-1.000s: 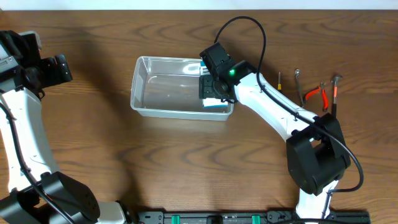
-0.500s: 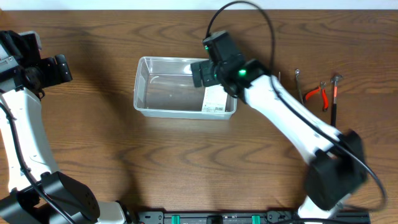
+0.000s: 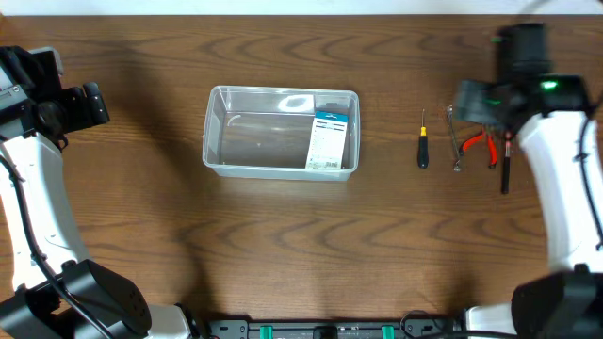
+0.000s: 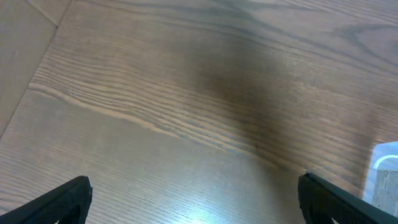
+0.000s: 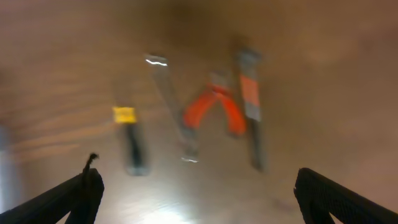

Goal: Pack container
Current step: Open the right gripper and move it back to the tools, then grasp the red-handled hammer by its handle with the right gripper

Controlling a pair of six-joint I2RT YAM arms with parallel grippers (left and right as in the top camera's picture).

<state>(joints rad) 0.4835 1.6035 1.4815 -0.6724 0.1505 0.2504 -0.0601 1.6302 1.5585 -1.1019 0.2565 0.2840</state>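
The right gripper moves down onto the tool's orange band (image 5: 250, 91) next and closes, since bare wood borders the hammer-like tool on the side away from the pliers (image 5: 214, 109).
The container (image 3: 211, 132) is a clear rectangular tub at the table's middle. A flat white-and-blue box (image 3: 329, 141) lies inside at its right end. My right gripper (image 3: 474, 102) hovers open and empty over a row of hand tools at the right. The right wrist view is blurred, with the open gripper (image 5: 199, 199) above a yellow-banded screwdriver (image 5: 129, 140), a metal wrench (image 5: 174, 106), orange pliers (image 5: 214, 109) and a hammer-like tool (image 5: 250, 106). My left gripper (image 3: 89, 104) is open far left of the container, over bare wood (image 4: 196, 199). A container corner (image 4: 385, 174) shows at the right edge.
In the overhead view the screwdriver (image 3: 423, 151), wrench (image 3: 454, 141), pliers (image 3: 480, 143) and hammer-like tool (image 3: 506, 160) lie side by side right of the container. The table's back edge runs along the top.
My right arm has left the container and swung right over the tools, its gripper opening fully. The white-and-blue box stays in the tub, which has straightened slightly. The left arm is still.
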